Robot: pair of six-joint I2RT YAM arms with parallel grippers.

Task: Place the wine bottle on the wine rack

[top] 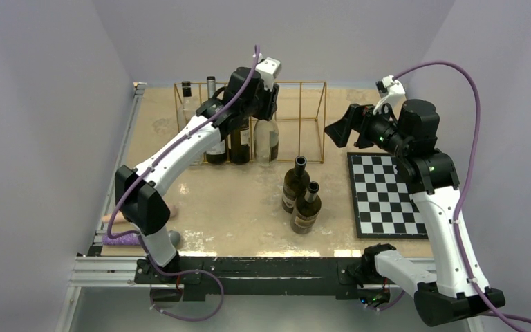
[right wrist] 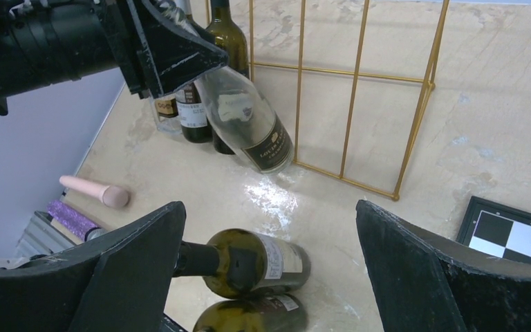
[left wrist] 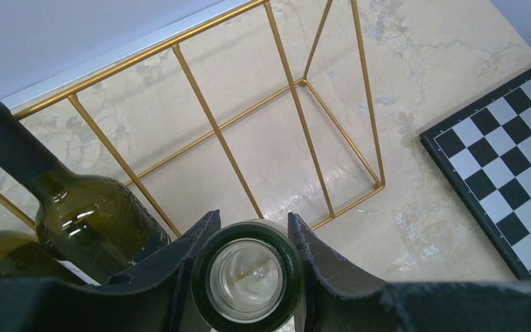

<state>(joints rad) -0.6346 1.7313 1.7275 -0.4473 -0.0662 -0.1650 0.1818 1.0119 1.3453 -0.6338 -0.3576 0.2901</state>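
I will move my left gripper outward and down, rest the clear bottle's neck on the rack's upper bar (left wrist: 126, 70) and let go, because the bottle's neck is still short of it.
The wine rack (top: 324, 121) is a gold wire frame at the back of the table. Several bottles stand in its left slots. My left gripper (top: 266, 107) is shut on the neck of a clear wine bottle (top: 266, 138) at the rack's middle. In the left wrist view the fingers (left wrist: 180, 259) press on both sides of the bottle's mouth (left wrist: 247, 277). In the right wrist view this bottle (right wrist: 245, 117) hangs tilted, its base low by the rack's (right wrist: 354, 90) front edge. My right gripper (top: 340, 128) is open and empty, above two dark bottles (right wrist: 263, 263).
Two dark bottles (top: 295, 183) (top: 306, 207) stand upright mid-table in front of the rack. A chessboard (top: 387, 194) lies at the right. A pink object (top: 107, 219) and a purple one (top: 121, 238) lie at the near left. A dark bottle (left wrist: 90, 221) stands beside the held one.
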